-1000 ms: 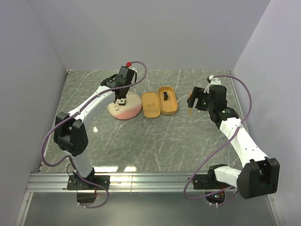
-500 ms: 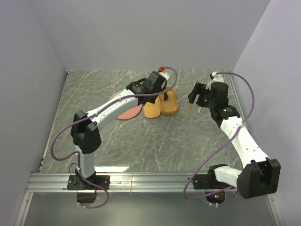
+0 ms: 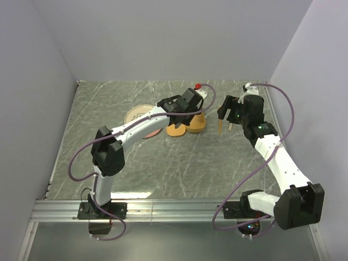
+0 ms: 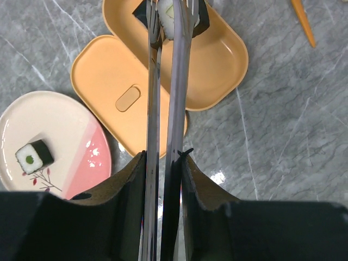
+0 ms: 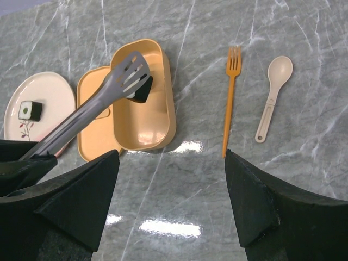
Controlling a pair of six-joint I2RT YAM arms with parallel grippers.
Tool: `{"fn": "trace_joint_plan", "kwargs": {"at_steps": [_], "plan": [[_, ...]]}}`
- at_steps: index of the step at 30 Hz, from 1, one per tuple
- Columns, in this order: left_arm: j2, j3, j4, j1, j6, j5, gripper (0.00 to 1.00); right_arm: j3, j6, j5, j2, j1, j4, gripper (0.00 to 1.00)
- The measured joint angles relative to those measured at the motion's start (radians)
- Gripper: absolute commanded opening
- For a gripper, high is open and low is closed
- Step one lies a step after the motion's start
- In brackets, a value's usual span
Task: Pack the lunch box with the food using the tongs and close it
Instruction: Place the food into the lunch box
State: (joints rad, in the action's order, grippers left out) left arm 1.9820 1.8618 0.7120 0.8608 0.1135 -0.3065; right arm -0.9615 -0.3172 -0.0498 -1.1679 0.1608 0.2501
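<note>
I should next lower my left gripper and pull it back until the ends of the tongs dip into the open orange lunch box (image 3: 197,125) (image 4: 217,60), then let go, because the pinched cube hangs above the lunch box's bottom.
My left gripper (image 4: 163,157) is shut on the slim grey tongs (image 4: 179,81), whose arms reach up to the open orange lunch box (image 4: 217,60). A dark food cube with a pale centre (image 4: 169,12) is pinched between the tong tips, over the far end of the box. The flat lid (image 4: 109,81) lies beside the box on its left. Another food cube (image 4: 33,156) sits on the cream-and-pink plate (image 4: 65,125). My right gripper (image 5: 171,179) hangs open and empty over bare table, to the right of the box (image 5: 144,109). In the top view the left gripper (image 3: 187,109) covers most of the box (image 3: 197,125).
An orange fork (image 5: 230,98) and a beige spoon (image 5: 272,98) lie on the marble table to the right of the box. The plate (image 3: 137,115) is left of the lid (image 3: 175,130). Grey walls close in the table on three sides.
My left arm has swung right from the plate to over the lunch box, carrying the tongs and a food cube. The right arm has barely moved.
</note>
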Motion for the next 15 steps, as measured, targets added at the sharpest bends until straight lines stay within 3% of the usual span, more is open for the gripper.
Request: {"fn": "trace_joint_plan", "kwargs": {"at_steps": [15], "plan": [[0.014, -0.035, 0.014, 0.001, 0.025, 0.013, 0.26, 0.001, 0.0, -0.013, 0.001, -0.015, 0.0, 0.85]]}}
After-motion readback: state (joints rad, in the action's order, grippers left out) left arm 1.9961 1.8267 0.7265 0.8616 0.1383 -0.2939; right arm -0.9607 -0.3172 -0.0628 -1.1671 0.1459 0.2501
